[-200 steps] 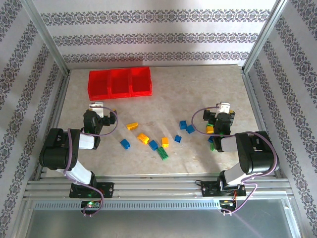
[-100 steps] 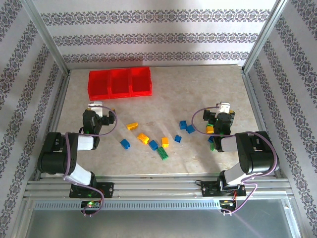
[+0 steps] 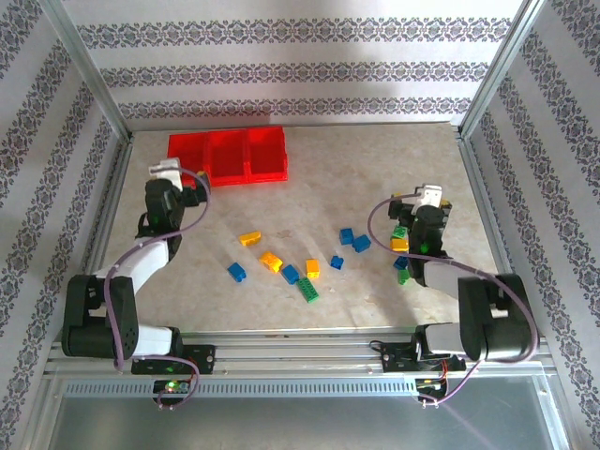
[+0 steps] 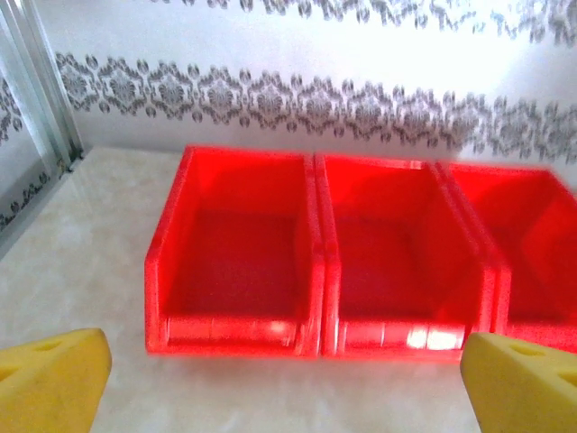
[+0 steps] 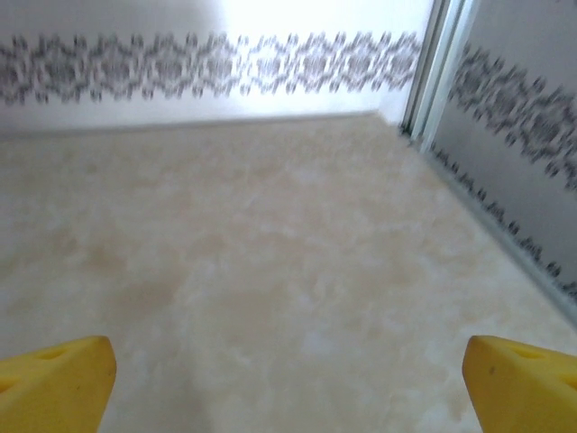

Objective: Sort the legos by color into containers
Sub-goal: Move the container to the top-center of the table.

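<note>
The joined sides between the nearest and middle bins stand outward of my left gripper, so next my left gripper will go outward, tipping its fingers down astride them.
The containers (image 3: 227, 157), three joined red bins, stand at the back left and look empty in the left wrist view (image 4: 315, 262). The legos lie loose mid-table: yellow ones (image 3: 271, 262), blue ones (image 3: 236, 272) and a long green one (image 3: 308, 291). A few more (image 3: 399, 244) sit beside the right arm. My left gripper (image 3: 178, 180) hangs open just in front of the left bin, its yellow fingertips (image 4: 54, 379) wide apart with nothing between them. My right gripper (image 3: 424, 199) is open too, over bare table (image 5: 288, 271) beyond the right-hand bricks.
Metal frame rails (image 3: 98, 216) and patterned walls close in the table on the left, right and back. A corner post (image 5: 433, 63) rises ahead of the right gripper.
The left arm has stretched forward and to the left, bringing its gripper up to the bins. The right arm has risen a little. Both stayed open and no brick moved.
</note>
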